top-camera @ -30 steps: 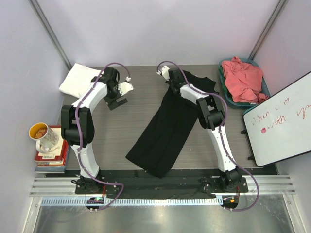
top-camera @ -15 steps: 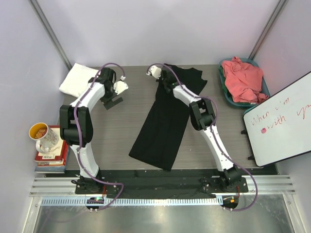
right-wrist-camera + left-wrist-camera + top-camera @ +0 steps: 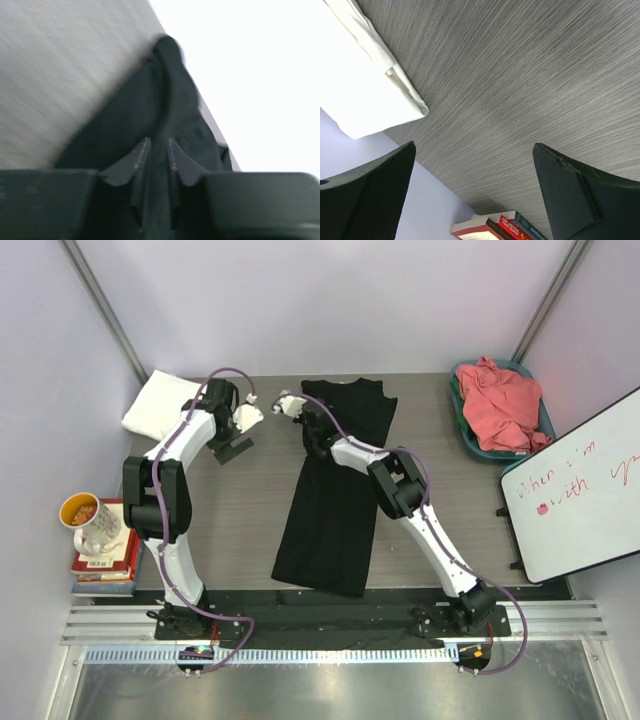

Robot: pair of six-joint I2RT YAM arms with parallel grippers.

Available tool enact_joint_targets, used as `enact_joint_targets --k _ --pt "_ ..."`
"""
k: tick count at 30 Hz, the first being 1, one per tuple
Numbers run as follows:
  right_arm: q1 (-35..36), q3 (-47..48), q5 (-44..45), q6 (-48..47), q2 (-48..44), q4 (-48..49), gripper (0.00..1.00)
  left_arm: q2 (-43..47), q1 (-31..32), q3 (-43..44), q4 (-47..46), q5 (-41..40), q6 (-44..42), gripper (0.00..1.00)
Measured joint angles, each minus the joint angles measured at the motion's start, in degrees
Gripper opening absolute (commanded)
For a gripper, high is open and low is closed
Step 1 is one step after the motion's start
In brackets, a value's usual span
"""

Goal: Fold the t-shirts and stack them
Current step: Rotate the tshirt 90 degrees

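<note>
The middle of the long edge of the black t-shirt (image 3: 335,500) facing the white one is the next place for my left gripper, so I need to lower the gripper back and across to it.
The black t-shirt (image 3: 335,500) lies as a long narrow strip down the middle of the table, print hidden. My right gripper (image 3: 312,440) is at its upper left edge, shut on a fold of the black cloth (image 3: 125,125); in the right wrist view the gripper (image 3: 159,145) pinches the fabric. The white t-shirt (image 3: 160,405) lies folded at the back left and shows in the left wrist view (image 3: 365,85). My left gripper (image 3: 232,448) is open and empty over bare table just right of it (image 3: 472,150). The coral-pink t-shirt (image 3: 500,400) is crumpled in a teal bin (image 3: 463,435).
A whiteboard (image 3: 575,490) leans at the right edge. A mug (image 3: 88,520) stands on stacked books (image 3: 105,560) at the left edge; the books also show in the left wrist view (image 3: 505,227). Walls close the back and sides.
My right gripper has swung left, dragging the black t-shirt's top end with it; the shirt now lies straighter, nearly front to back. My left gripper has drawn back slightly toward the white t-shirt.
</note>
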State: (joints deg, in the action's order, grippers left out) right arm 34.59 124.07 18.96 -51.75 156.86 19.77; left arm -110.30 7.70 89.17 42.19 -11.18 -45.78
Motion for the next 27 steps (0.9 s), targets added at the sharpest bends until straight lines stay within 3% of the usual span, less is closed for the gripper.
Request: enact_joint_targets --k 5,7,11,13,19,23,27 --pt "-1.38 -4.83 5.79 5.35 -5.77 0.04 0.31 0.00 -0.02 -0.15 -0.04 2.10 -0.24 1.00" --pt "-2.34 -7.32 7.65 7.08 -10.10 -1.20 0.25 0.00 0.00 -0.15 -0.02 3.43 -0.42 1.00" --pt "-4.92 -11.10 8.33 9.90 -20.37 -5.99 0.01 0.00 0.11 0.42 2.25 8.61 -1.49 1.00" --pt "-6.34 -12.39 6.32 11.30 -25.18 -10.82 0.01 0.00 0.24 1.77 5.53 12.90 -2.91 1.00" --pt "-12.26 -13.22 -13.42 13.27 -34.53 -35.76 0.01 0.04 3.48 4.55 17.79 26.34 -10.95 1.00" --pt "-14.27 -20.87 -24.92 11.04 -38.12 -50.49 0.01 -1.20 7.45 5.75 27.61 32.63 -17.29 1.00" --pt "-12.55 -27.65 -31.82 8.44 -38.53 -60.94 0.01 -5.92 10.78 10.14 31.43 37.35 -22.14 1.00"
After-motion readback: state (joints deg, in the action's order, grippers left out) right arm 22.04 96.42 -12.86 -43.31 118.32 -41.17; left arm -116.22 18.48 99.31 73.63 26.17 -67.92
